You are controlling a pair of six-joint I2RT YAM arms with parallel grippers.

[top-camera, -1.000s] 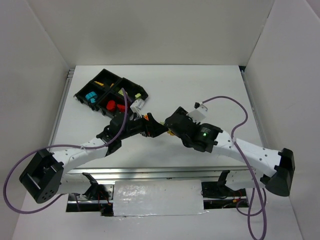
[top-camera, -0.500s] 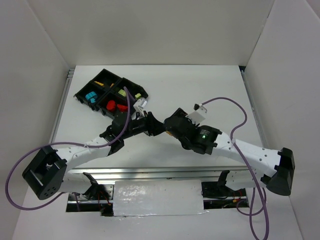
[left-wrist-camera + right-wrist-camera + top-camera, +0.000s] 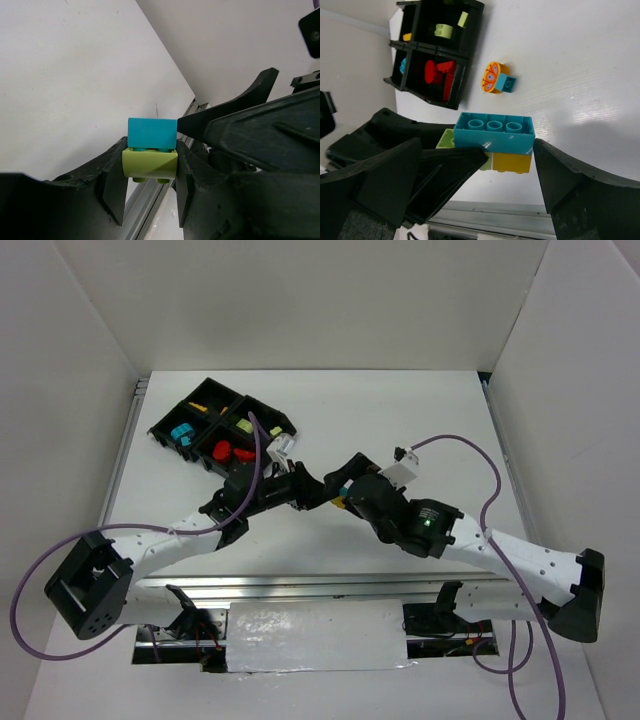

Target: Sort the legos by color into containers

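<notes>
The green brick swings outward with my left gripper over the container of green legos next and gets released. That container lies outward and to the gripper's left in the top view.
A stack of legos hangs above the table: a long teal brick (image 3: 494, 132) with a pale green brick (image 3: 150, 164) and a yellow brick (image 3: 511, 162) under it. My left gripper (image 3: 150, 172) is shut on the green brick, one finger on each side. My right gripper (image 3: 477, 142) is open around the stack, its fingertips standing off both ends of the teal brick. In the top view both grippers meet at the stack (image 3: 342, 492). The black tray (image 3: 470, 30) holds red, green, yellow and teal legos in separate containers.
An orange round piece joined to a small teal brick (image 3: 496, 79) lies on the white table near the tray (image 3: 160, 428). The table's metal front rail (image 3: 520, 220) runs below the grippers. White walls stand on three sides.
My left gripper has shut on the green brick of the stack. My right gripper has opened and let go of the stack, its arm shifting slightly right.
</notes>
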